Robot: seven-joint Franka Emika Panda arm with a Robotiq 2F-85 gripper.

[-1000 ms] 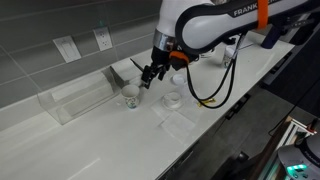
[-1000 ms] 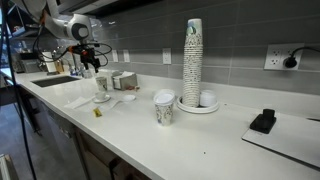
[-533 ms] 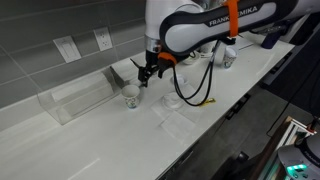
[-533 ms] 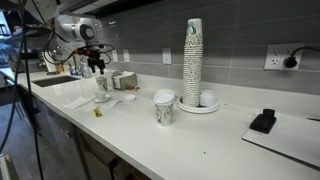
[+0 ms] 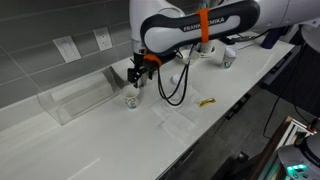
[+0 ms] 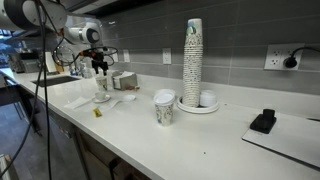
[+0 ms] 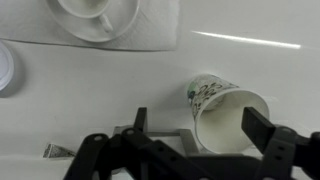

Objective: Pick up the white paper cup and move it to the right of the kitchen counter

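The cup's rim edge (image 5: 134,91) (image 7: 197,121) lies between the open fingers, so the robot needs to lower its gripper over it next, one finger into the cup's opening and one outside.
The white paper cup (image 7: 222,108) with a dark greenish print stands upright on the white kitchen counter (image 5: 110,135). It also shows in both exterior views (image 5: 131,99) (image 6: 101,86). My gripper (image 7: 200,125) is open and hangs just above the cup. In the wrist view the cup's rim lies between the two dark fingers, nearer the right finger, and they do not touch it. The gripper shows right over the cup in both exterior views (image 5: 135,82) (image 6: 98,68).
A white cup and saucer on a napkin and a small flat white dish (image 7: 4,72) lie close by. A clear plastic box (image 5: 75,98) stands behind the cup. In an exterior view, another printed cup (image 6: 164,108), a tall cup stack (image 6: 192,60) and a sink (image 6: 55,80) show.
The arm has swung along the counter and brought the open gripper over the paper cup. The cup has not moved.
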